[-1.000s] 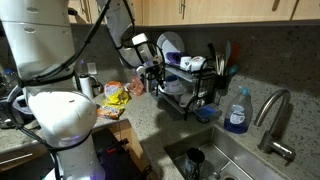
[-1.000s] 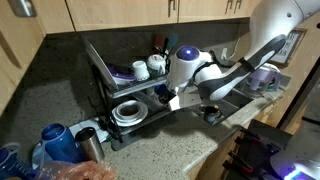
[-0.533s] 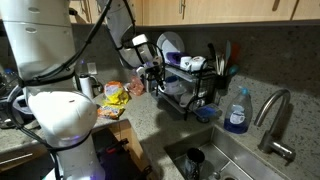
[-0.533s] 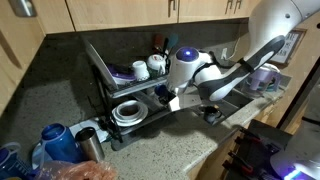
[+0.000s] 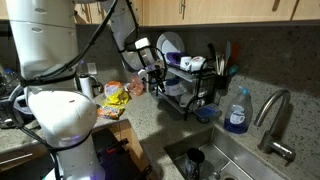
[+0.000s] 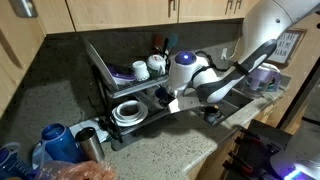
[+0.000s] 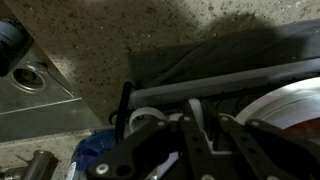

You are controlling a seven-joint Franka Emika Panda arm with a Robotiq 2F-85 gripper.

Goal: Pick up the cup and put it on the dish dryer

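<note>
My gripper moves outward and down into the gap beside the white plate next to release the cup's side, since the dish dryer's lower shelf is open there.
The black wire dish dryer (image 5: 190, 85) stands on the counter beside the sink; it also shows in an exterior view (image 6: 105, 75). Two white cups (image 6: 148, 68) sit on its upper tier. My gripper (image 6: 174, 99) is low at the open side of the rack's lower tier; it also shows in an exterior view (image 5: 154, 77). In the wrist view my gripper (image 7: 196, 125) has its dark fingers close together on a white cup (image 7: 194, 108), right over the rack. The rest of the cup is hidden by the fingers.
White plates (image 6: 128, 111) lie in the lower tier, and one shows in the wrist view (image 7: 290, 110). A blue soap bottle (image 5: 237, 111), a faucet (image 5: 275, 120) and the sink (image 5: 215, 160) are beside the rack. Snack bags (image 5: 118, 93) lie on the counter.
The arm's upper links have shifted slightly. My gripper stays at the rack's lower tier with the white cup between its fingers.
</note>
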